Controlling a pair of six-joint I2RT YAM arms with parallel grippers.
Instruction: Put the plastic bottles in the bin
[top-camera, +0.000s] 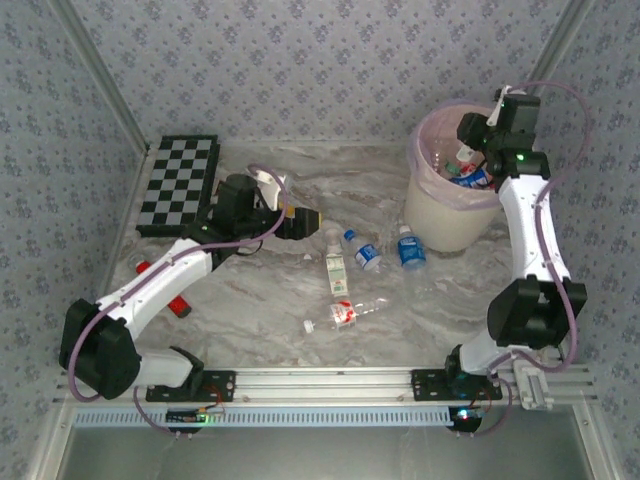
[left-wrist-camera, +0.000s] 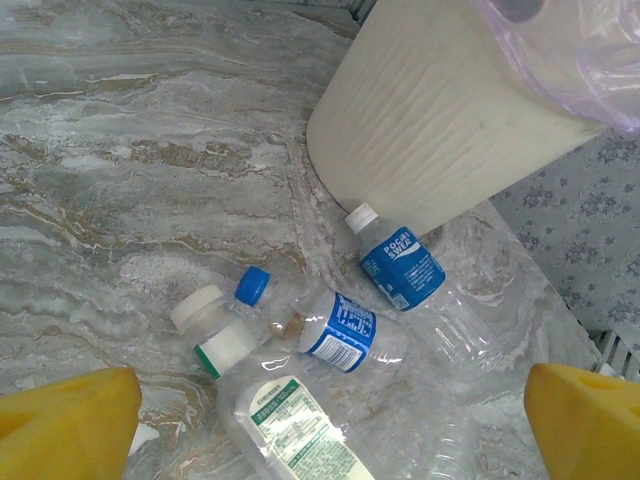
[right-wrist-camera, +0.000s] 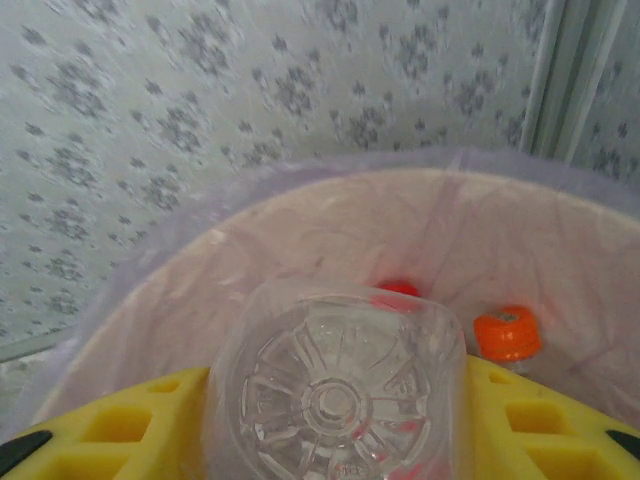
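Observation:
The bottle already hangs over the bin's opening, so the robot should next lower its right gripper into the pink liner, toward the bin's side facing the left gripper, and let the bottle go.
My right gripper (top-camera: 472, 142) hangs over the bin (top-camera: 440, 215), shut on a clear plastic bottle (right-wrist-camera: 335, 395) whose ribbed base faces the wrist camera. Below it, inside the pink liner (right-wrist-camera: 300, 230), lie bottles with an orange cap (right-wrist-camera: 507, 333) and a red cap (right-wrist-camera: 398, 289). My left gripper (top-camera: 303, 222) is open, well above the table, left of the loose bottles. In its wrist view a green-label bottle (left-wrist-camera: 290, 420), a blue-cap bottle (left-wrist-camera: 340, 332) and a blue-label bottle (left-wrist-camera: 405, 268) lie in front of the bin wall (left-wrist-camera: 440, 120). A red-label bottle (top-camera: 345, 312) lies nearer the front.
A black-and-white chequered board (top-camera: 178, 185) leans at the back left. Small red objects (top-camera: 180, 307) lie beside the left arm. Patterned walls close off the back and sides, and a metal rail (top-camera: 320, 380) runs along the front.

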